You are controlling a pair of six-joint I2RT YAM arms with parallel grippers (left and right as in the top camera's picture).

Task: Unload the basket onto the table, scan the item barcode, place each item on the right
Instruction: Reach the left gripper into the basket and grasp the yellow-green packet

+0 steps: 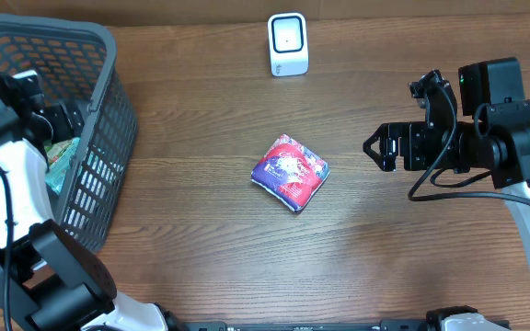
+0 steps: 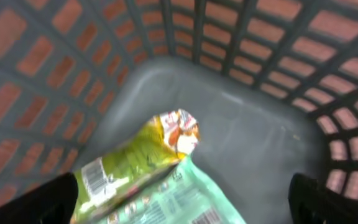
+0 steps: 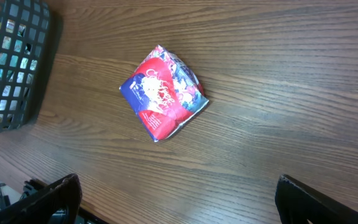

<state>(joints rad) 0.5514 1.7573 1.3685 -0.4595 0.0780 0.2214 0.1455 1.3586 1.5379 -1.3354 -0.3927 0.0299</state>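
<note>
My left gripper lowers its open fingers around the yellow-green packet (image 2: 135, 165) below next and closes.
A red and blue snack packet (image 1: 289, 172) lies flat on the wooden table near its middle; the right wrist view shows it too (image 3: 164, 92). A white barcode scanner (image 1: 288, 43) stands at the table's far edge. My right gripper (image 1: 380, 147) hovers open to the right of the packet, nothing between its fingers (image 3: 179, 205). My left gripper (image 1: 65, 122) reaches into the dark basket (image 1: 109, 138), open (image 2: 182, 208) over a yellow-green packet (image 2: 135, 165) and a mint-green packet (image 2: 191, 196). Neither one is gripped.
The basket's lattice walls (image 2: 241, 37) surround the left gripper on all sides. Its corner also shows at the left in the right wrist view (image 3: 11, 62). Bare wood lies between the snack packet and the scanner.
</note>
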